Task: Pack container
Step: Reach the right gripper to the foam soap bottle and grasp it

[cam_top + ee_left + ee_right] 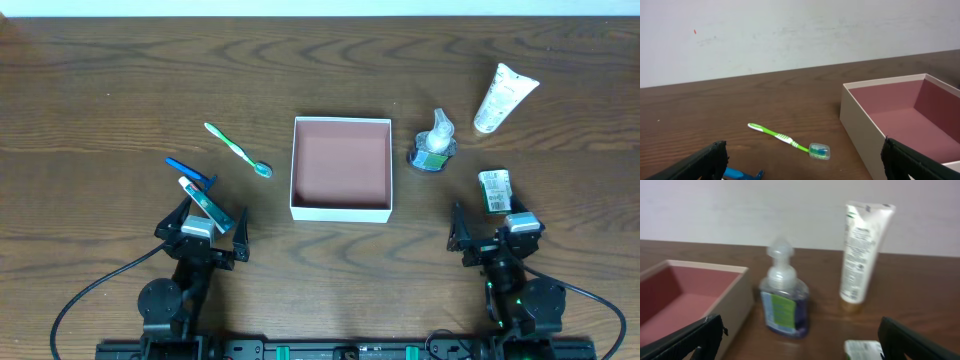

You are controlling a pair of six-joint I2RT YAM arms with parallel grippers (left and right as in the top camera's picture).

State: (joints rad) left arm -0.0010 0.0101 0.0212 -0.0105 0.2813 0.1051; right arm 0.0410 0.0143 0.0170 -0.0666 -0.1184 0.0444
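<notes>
Next, my right gripper rises outward over the upright soap pump bottle, clear cap on top (440, 129) (781, 257), then tilts downward and lowers onto that cap.
The container (340, 207) is a square white-walled box with a reddish-brown floor, empty, at the table's middle; it also shows in the left wrist view (860, 120) and the right wrist view (735, 295). A green toothbrush (238, 149) (785, 139), a blue razor (190, 170) (742, 174) and a small tube (207, 206) lie left of it. A soap pump bottle (432, 146) (784, 297), a white lotion tube (504, 96) (862, 255) and a small white packet (494, 190) (863, 350) lie right of it. My left gripper (201, 232) (805, 165) and right gripper (497, 235) (800, 342) are open and empty near the front edge.
The dark wooden table (120, 90) runs to a pale wall behind. Cables loop from both arm bases at the front edge.
</notes>
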